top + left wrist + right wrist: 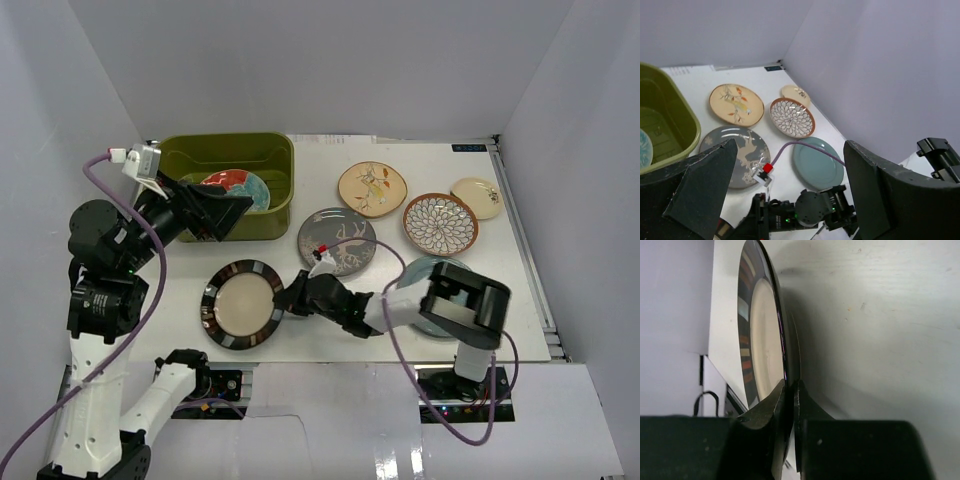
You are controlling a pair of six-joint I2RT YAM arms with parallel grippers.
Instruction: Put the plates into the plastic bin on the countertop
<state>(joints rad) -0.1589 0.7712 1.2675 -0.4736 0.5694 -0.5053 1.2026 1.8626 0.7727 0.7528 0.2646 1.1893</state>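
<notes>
I will lift my right gripper, move it outward and down over the red plate [243, 184] to release the cream plate's rim, as the bin is outward of it.
The dark-rimmed cream plate [242, 304] [762, 330] is held up off the countertop [330, 160] near the front edge. My right gripper [290, 297] [791, 385] is shut on its right rim, one finger above and one below. The olive-green plastic bin [270, 225] [670, 115] stands at the back left and holds a red plate with teal flowers [235, 185]. In front of the bin hovers my left gripper [235, 212] [790, 145], open and holding nothing.
Right of the bin lie a grey plate [337, 241] [740, 150], a tan floral plate [372, 189] [736, 104], a lattice plate [440, 222] [792, 116] and a small cream plate [475, 197] [796, 93]. The right arm partly covers a pale blue plate [430, 270] [817, 162]. White walls enclose the counter.
</notes>
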